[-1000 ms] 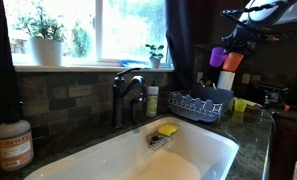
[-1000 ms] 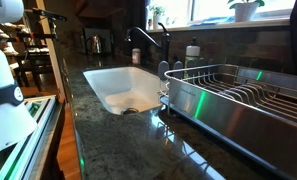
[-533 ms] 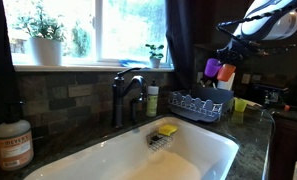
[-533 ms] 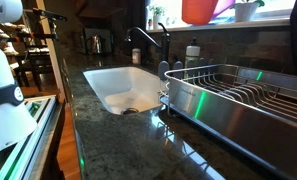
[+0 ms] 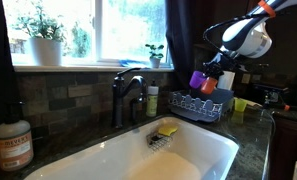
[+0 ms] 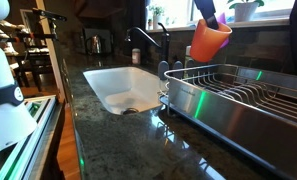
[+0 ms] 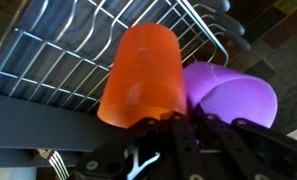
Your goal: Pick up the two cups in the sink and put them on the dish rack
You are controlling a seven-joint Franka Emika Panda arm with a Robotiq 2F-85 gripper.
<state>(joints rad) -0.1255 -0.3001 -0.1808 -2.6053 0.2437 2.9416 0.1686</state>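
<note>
My gripper needs to lower onto the wires of the dish rack below it and release both cups, since they still hang above the rack.
My gripper (image 7: 178, 125) is shut on the rims of both cups at once. The orange cup (image 7: 140, 72) and the purple cup (image 7: 233, 92) hang side by side just above the wire dish rack (image 7: 58, 60). In an exterior view the orange cup (image 6: 210, 41) hovers over the rack (image 6: 243, 95). In an exterior view the purple cup (image 5: 197, 79) and orange cup (image 5: 209, 84) sit above the rack (image 5: 198, 103), under the gripper (image 5: 220, 70). The white sink (image 5: 163, 160) (image 6: 123, 88) holds no cups.
A dark faucet (image 5: 128, 90) stands behind the sink. A yellow sponge (image 5: 167, 129) lies at the basin's back edge. A soap bottle (image 5: 13, 145) stands near the front. Plants (image 5: 43, 30) sit on the windowsill. Yellow items (image 5: 240, 104) lie beside the rack.
The gripper has come down and moved toward the rack with both cups. The orange cup has dropped into view over the rack.
</note>
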